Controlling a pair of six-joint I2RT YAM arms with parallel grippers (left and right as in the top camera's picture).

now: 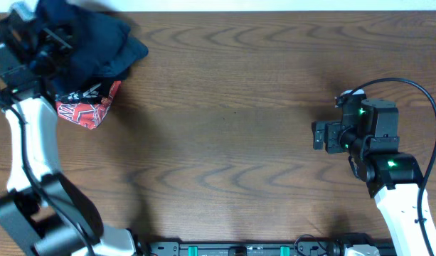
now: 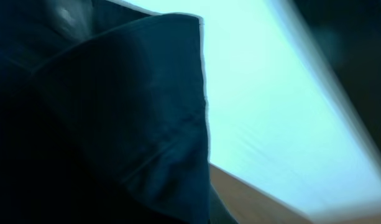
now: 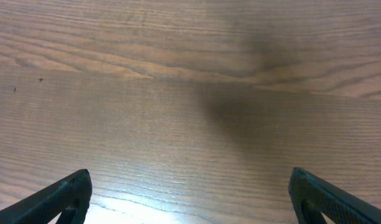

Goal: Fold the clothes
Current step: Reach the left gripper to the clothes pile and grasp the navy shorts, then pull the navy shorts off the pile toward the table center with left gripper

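Next I will move my right gripper to the left in the overhead view, over the table's bare middle toward navy cloth (image 2: 128,112), as only my left gripper holds it.
A heap of dark navy clothes (image 1: 97,43) lies at the table's far left corner, with a red-and-black garment with white print (image 1: 86,107) at its front edge. My left gripper (image 1: 50,39) is raised, lifting cloth from the left side of the heap. In the left wrist view navy cloth (image 2: 128,112) with a stitched hem fills the left and lower frame and hides the fingers; it looks held. My right gripper (image 1: 318,135) is open and empty above bare wood at the right, and its two fingertips show in the right wrist view (image 3: 190,196).
The brown wooden table (image 1: 232,107) stretches between the two arms. A pale wall runs behind its far edge. The arm bases and a black rail sit along the front edge (image 1: 239,249). A black cable loops over the right arm (image 1: 417,92).
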